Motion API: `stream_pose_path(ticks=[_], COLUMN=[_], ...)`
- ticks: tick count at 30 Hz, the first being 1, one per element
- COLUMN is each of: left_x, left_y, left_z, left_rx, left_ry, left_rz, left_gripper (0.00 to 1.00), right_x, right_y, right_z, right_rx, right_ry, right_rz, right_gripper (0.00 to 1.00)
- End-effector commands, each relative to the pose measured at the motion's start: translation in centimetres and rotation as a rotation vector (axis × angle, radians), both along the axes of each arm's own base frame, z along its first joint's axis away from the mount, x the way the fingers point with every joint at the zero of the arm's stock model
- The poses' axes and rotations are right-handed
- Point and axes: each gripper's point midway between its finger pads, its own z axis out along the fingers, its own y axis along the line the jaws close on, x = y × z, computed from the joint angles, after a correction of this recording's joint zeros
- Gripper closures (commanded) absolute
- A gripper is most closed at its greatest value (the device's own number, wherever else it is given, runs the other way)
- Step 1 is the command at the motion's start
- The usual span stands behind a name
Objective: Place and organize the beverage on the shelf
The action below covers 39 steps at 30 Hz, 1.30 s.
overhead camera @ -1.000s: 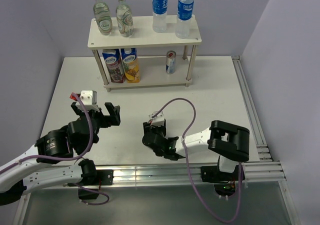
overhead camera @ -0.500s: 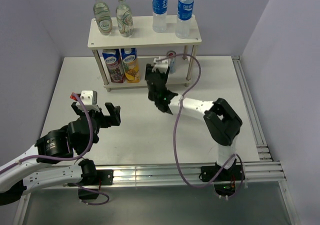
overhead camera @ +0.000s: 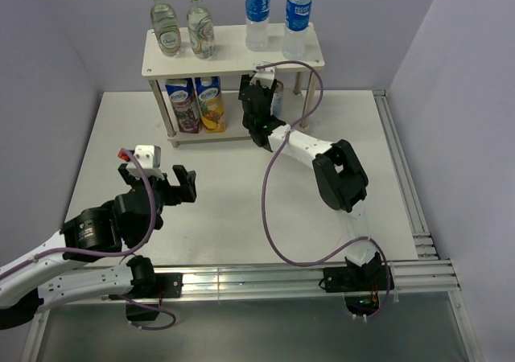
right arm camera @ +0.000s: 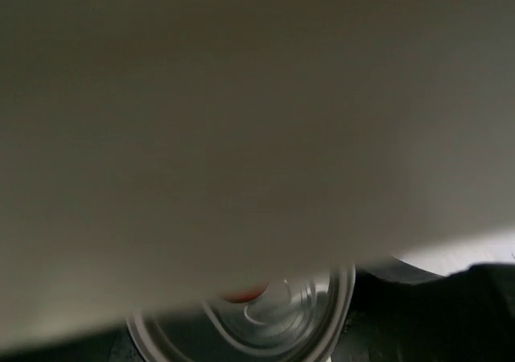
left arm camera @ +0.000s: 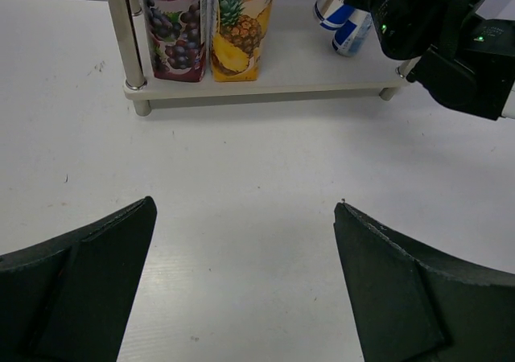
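Note:
My right gripper is above the bare lower board beside the blue-silver can, so it will lower the raised silver can onto that board and release it.
The cream-white two-tier shelf stands at the back of the table. Its top board holds two glass bottles and two water bottles. The lower board holds two juice cartons and a blue-silver can. My right gripper reaches in under the top board, just left of that can. In the right wrist view the board's front edge, close up, fills most of the frame, and another can's silver top sits between the jaws, which look shut on it. My left gripper is open and empty over the table.
The right arm and its purple cable stretch across the table's middle towards the shelf. Grey walls stand on both sides. A metal rail runs along the right edge. In the left wrist view the table shows between the left fingers.
The right arm swung from the near middle of the table up to the shelf's lower tier and reached in under the top board. The left arm has barely moved.

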Motion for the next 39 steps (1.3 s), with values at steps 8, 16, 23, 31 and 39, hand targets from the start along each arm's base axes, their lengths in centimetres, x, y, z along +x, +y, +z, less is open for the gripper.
stream_pose_path(ticks=[8, 16, 23, 31, 39], left_x=[0.1, 0.0, 0.0, 0.1, 0.1], left_y=[-0.2, -0.2, -0.2, -0.3, -0.3], left_z=[0.9, 1.0, 0.9, 0.8, 0.7], left_rx=[-0.030, -0.038, -0.032, -0.023, -0.020], left_ry=[-0.014, -0.015, -0.013, -0.010, -0.009], left_rz=[0.000, -0.006, -0.006, 0.000, 0.002], left_gripper=[0.01, 0.01, 0.01, 0.01, 0.01], right_x=[-1.5, -3.2, -0.6, 1.3, 1.5], right_y=[-3.8, -4.1, -2.5, -2.0, -1.9], right_z=[-1.4, -2.3, -2.9, -2.5, -4.3], right_rx=[0.100, 0.115, 0.066, 0.007, -0.012], right_ry=[0.101, 0.114, 0.102, 0.075, 0.081], right_rz=[-0.047, -0.044, -0.037, -0.053, -0.027], right_gripper=[1.00, 1.00, 1.00, 1.00, 0.31])
